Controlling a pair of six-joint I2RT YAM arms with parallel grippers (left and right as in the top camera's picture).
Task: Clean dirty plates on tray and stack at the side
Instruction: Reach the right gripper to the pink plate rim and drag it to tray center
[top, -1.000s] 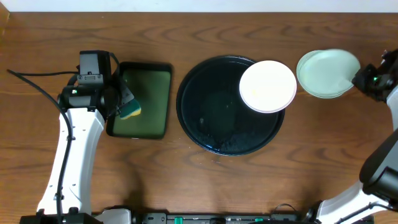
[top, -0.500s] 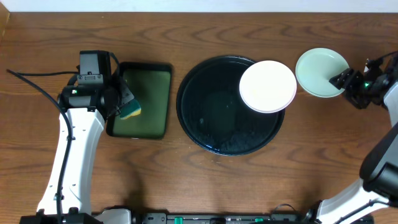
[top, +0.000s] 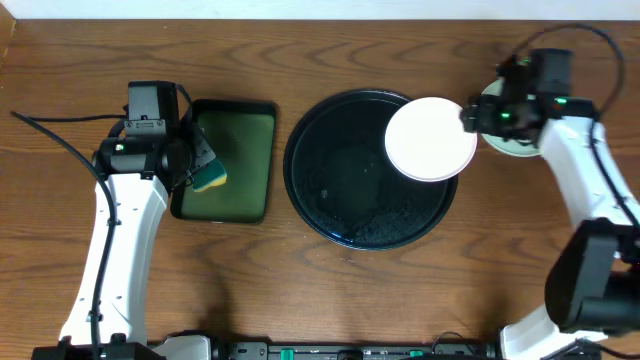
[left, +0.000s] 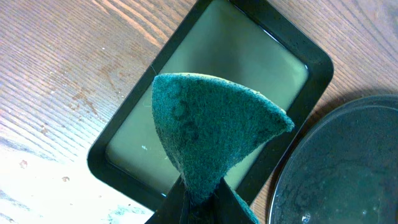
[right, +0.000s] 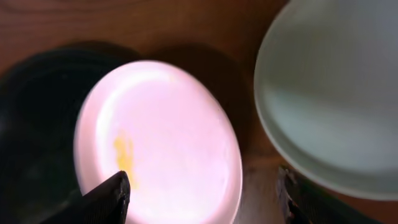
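Observation:
My right gripper should next go down and close on the white plate's edge by the mint plates, as it sticks out past the black tray (top: 340, 190).
A white plate (top: 430, 139) with a yellow smear (right: 124, 158) lies on the right part of the round black tray (top: 340, 190). Pale mint plates (top: 513, 143) sit on the wood just right of the tray, partly hidden by my right arm; they also show in the right wrist view (right: 336, 87). My right gripper (top: 472, 116) is open and empty above the white plate's right edge (right: 199, 196). My left gripper (top: 200, 170) is shut on a green sponge (left: 211, 134) above the rectangular green tray (left: 249, 68).
The rectangular dark green tray (top: 235, 160) sits left of the black tray. The black tray's bottom is wet (top: 380, 215). Brown wood tabletop (top: 300, 290) lies around both trays. A black cable (top: 50, 135) runs at the far left.
My right arm swung from the far right edge leftward over the mint plates, and its gripper is now at the white plate's right edge. The left arm has not moved.

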